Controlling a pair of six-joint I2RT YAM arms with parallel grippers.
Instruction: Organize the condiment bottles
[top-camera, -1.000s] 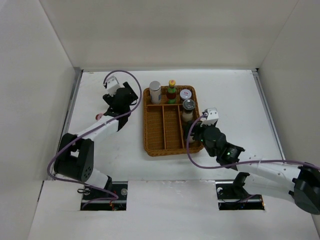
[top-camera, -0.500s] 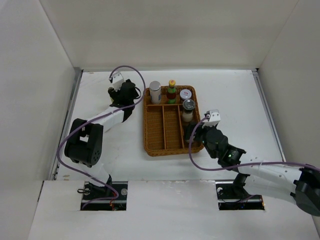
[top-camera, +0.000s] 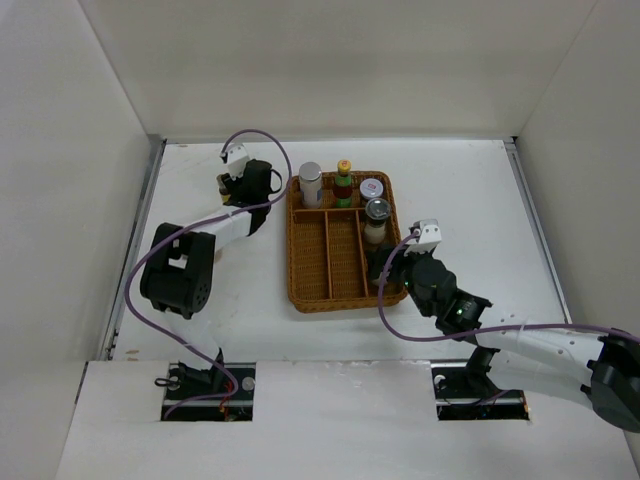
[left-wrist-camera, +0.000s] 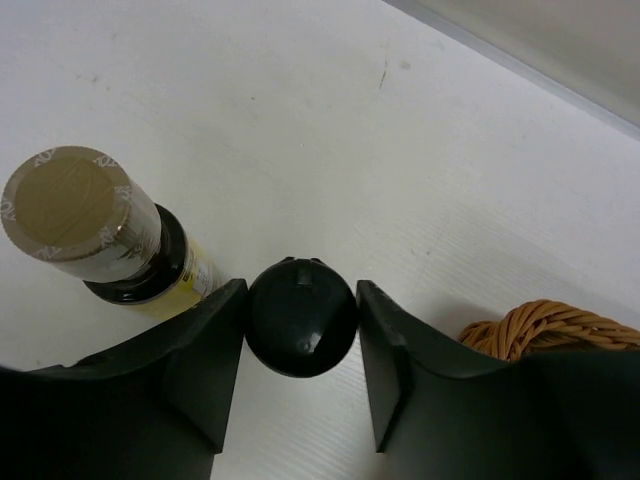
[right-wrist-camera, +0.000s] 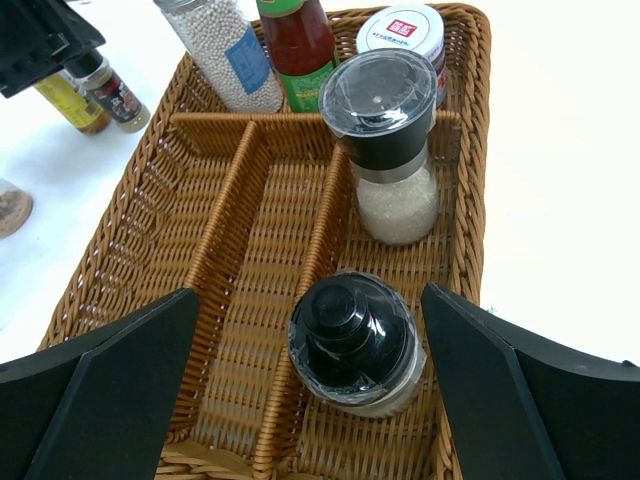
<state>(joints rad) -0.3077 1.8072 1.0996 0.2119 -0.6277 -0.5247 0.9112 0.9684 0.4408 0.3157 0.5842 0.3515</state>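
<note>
I will next move my left gripper up, over the basket's rim and down to release the dark bottle in the middle compartment's far end (top-camera: 342, 224), which stands empty.
My left gripper (left-wrist-camera: 302, 335) is shut on the round black cap of a small dark bottle (left-wrist-camera: 303, 312), which stands on the white table just left of the basket (top-camera: 340, 285); one finger (left-wrist-camera: 205, 350) presses each side. A yellow bottle (left-wrist-camera: 85, 215) with a foil-sealed top stands close beside it. My right gripper (right-wrist-camera: 312, 320) is wide open over a black grinder (right-wrist-camera: 352, 340) in the basket's right compartment, touching nothing. A salt grinder (right-wrist-camera: 385, 140) stands behind it. A clear shaker (right-wrist-camera: 225, 55), a green-red sauce bottle (right-wrist-camera: 297, 45) and a white-lidded jar (right-wrist-camera: 403, 30) fill the back row.
The woven basket's left and middle long compartments (right-wrist-camera: 215, 270) hold nothing. A pale round-topped thing (right-wrist-camera: 10, 210) shows at the left edge of the right wrist view. White walls enclose the table (top-camera: 470, 200) on three sides. The left arm (top-camera: 180, 270) arches beside the basket.
The left gripper swung in toward the basket's far left corner, came down over the black-capped bottle and closed on its cap. The right gripper stayed open over the black grinder.
</note>
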